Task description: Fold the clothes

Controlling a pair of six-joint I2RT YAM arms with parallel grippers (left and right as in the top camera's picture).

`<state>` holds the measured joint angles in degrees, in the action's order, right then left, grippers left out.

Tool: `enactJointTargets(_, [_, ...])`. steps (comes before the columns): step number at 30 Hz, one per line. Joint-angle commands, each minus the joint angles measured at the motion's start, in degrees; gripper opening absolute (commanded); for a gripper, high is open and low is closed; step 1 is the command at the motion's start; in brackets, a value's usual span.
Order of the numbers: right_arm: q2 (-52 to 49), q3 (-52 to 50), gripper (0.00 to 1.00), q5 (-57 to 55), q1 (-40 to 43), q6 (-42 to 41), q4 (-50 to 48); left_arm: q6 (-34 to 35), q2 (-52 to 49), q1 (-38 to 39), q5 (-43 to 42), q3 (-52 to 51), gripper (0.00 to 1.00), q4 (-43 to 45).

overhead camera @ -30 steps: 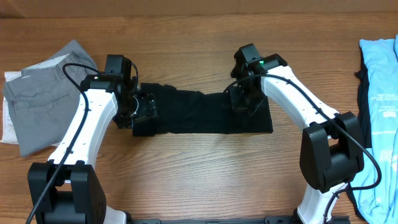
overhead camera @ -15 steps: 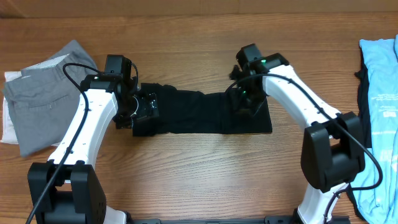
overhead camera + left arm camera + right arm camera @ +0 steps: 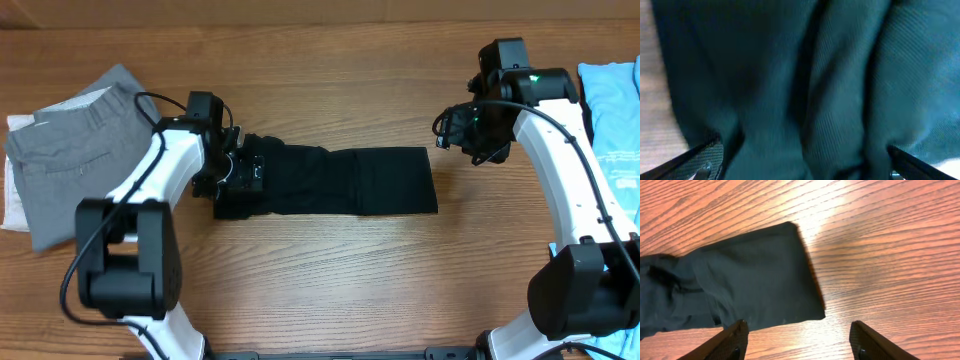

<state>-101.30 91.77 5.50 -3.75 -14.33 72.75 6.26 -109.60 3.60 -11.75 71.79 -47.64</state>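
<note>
My left gripper has raised folds (image 3: 234,184) (image 3: 804,142) between its fingers, so next it will move low on the bunched end toward the grey trousers and close its fingers.
A black garment (image 3: 340,181) lies folded into a long flat strip across the middle of the table. My left gripper (image 3: 243,172) hovers low over its bunched left end with its jaws spread wide; dark cloth (image 3: 805,85) fills the left wrist view, and only the two fingertips (image 3: 702,160) show at the lower corners. My right gripper (image 3: 452,128) has pulled off to the right of the strip's right end and stands open above bare wood. The right wrist view shows that end of the black garment (image 3: 740,280) flat on the table, ahead of the empty fingers (image 3: 732,340).
Grey trousers (image 3: 75,150) lie over a white garment (image 3: 14,195) at the left edge. A light blue garment (image 3: 615,150) lies at the right edge with dark cloth beside it. The wooden table (image 3: 330,270) shows bare wood in front of the strip.
My right gripper let go of the strip's right end, opened and swung up and to the right. The left gripper opened wider and stayed over the left end.
</note>
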Motion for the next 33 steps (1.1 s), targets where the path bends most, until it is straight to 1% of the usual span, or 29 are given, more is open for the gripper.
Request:
enactJointTargets(1, [0.09, 0.44, 0.69, -0.52, 0.31, 0.04, -0.42, -2.14, -2.43, -0.61, 0.11, 0.59, 1.0, 3.13])
enactJointTargets(3, [0.09, 0.44, 0.69, -0.55, 0.31, 1.07, -0.46, -0.83, -3.72, -0.57, 0.09, 0.59, 1.0, 5.07])
enactJointTargets(9, [0.04, 0.44, 0.69, -0.52, 0.31, 1.22, -0.17, 0.13, -5.92, -0.57, 0.5, 0.59, 0.89, 5.2])
enactJointTargets(11, [0.04, 0.44, 0.69, -0.55, 0.31, 1.22, -0.07, 0.2, -5.7, -0.85, 2.62, 1.14, 0.9, 4.96])
enactJointTargets(13, [0.04, 0.44, 0.69, -0.55, 0.31, 1.22, 0.09, 0.59, -4.63, -1.25, 4.96, 2.29, 0.98, 4.37])
enactJointTargets(14, [0.04, 0.44, 0.69, -0.55, 0.31, 1.22, 0.02, 0.61, -3.8, -1.33, 5.73, 2.64, 1.0, 4.33])
enactJointTargets(17, [0.04, 0.44, 0.69, -0.52, 0.28, 1.2, 0.0, 0.72, -2.27, -1.33, 7.67, 3.43, 1.0, 4.87])
enactJointTargets(19, [0.04, 0.44, 0.69, -0.52, 0.31, 1.22, 0.02, 2.32, -2.56, -1.36, 10.23, 3.37, 1.0, 5.2])
enactJointTargets(28, [0.04, 0.44, 0.69, -0.52, 0.31, 2.36, 0.24, 3.17, -3.54, -1.29, 10.43, 2.47, 1.0, 8.72])
enactJointTargets(29, [0.04, 0.44, 0.69, -0.52, 0.31, 2.36, 0.48, 3.15, -3.69, -1.14, 9.27, 1.81, 0.98, 9.05])
enactJointTargets(31, [0.04, 0.44, 0.69, -0.52, 0.31, 2.36, 1.01, 3.15, -4.22, -0.83, 8.44, 1.42, 0.93, 9.38])
enactJointTargets(32, [0.04, 0.44, 0.69, -0.52, 0.31, 2.36, 1.11, 3.15, -4.55, -0.74, 8.26, 1.42, 0.89, 9.44])
enactJointTargets(33, [0.04, 0.44, 0.69, -0.52, 0.31, 2.36, 1.27, 3.1, -4.96, -0.66, 7.78, 1.42, 0.82, 9.6])
